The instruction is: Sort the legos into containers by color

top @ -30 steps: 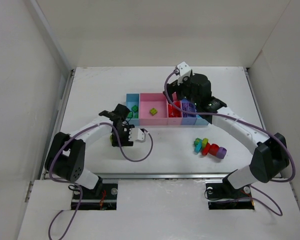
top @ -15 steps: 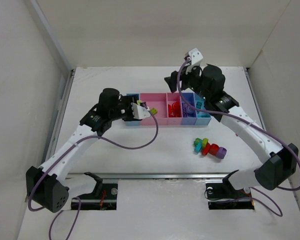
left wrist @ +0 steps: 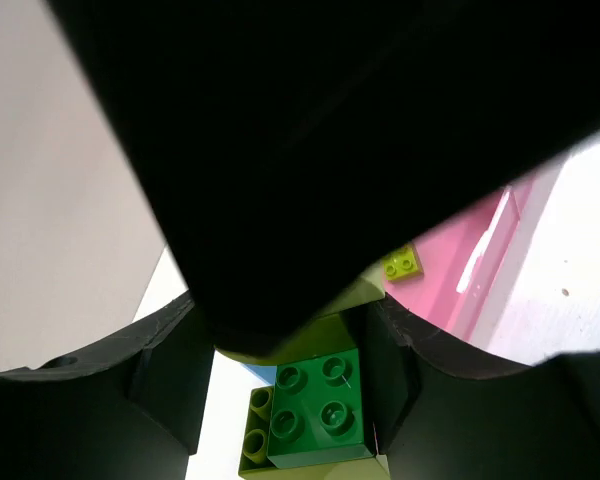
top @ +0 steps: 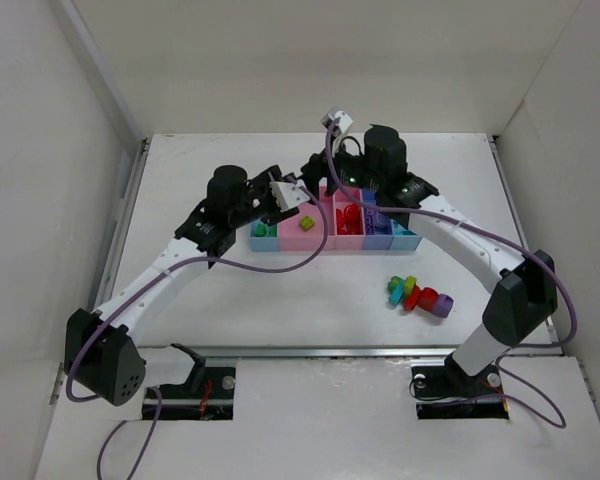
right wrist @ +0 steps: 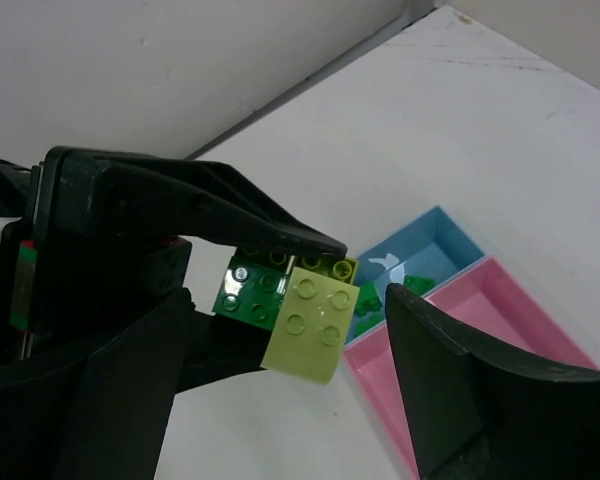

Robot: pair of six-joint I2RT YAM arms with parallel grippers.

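The left gripper will move back and down to the bare tabletop point(top: 286, 263) beside the wide pink tray and let go of the clump, because the clump joins dark green to yellow-green.
A clump of legos, a dark green brick point(left wrist: 315, 410) joined to yellow-green ones point(right wrist: 310, 322), hangs above the left end of the containers point(top: 300, 240). My left gripper point(left wrist: 300, 400) is shut on it. My right gripper point(right wrist: 290, 310) faces the clump, its jaws open on either side of the yellow-green brick without touching it. Below, the light blue tray point(right wrist: 420, 260) holds green legos and the wide pink tray point(right wrist: 480, 330) holds one yellow-green brick point(left wrist: 403, 263). Red legos point(top: 350, 215) lie in the narrow pink tray.
A loose pile of teal, green, red and purple legos point(top: 418, 295) lies on the white table, in front of the right end of the trays. White walls enclose the table on three sides. Both arms meet over the left half of the trays.
My left arm rose from the table and carried the clump over the trays. My right gripper swung left from the right trays to face it, its jaws narrowing.
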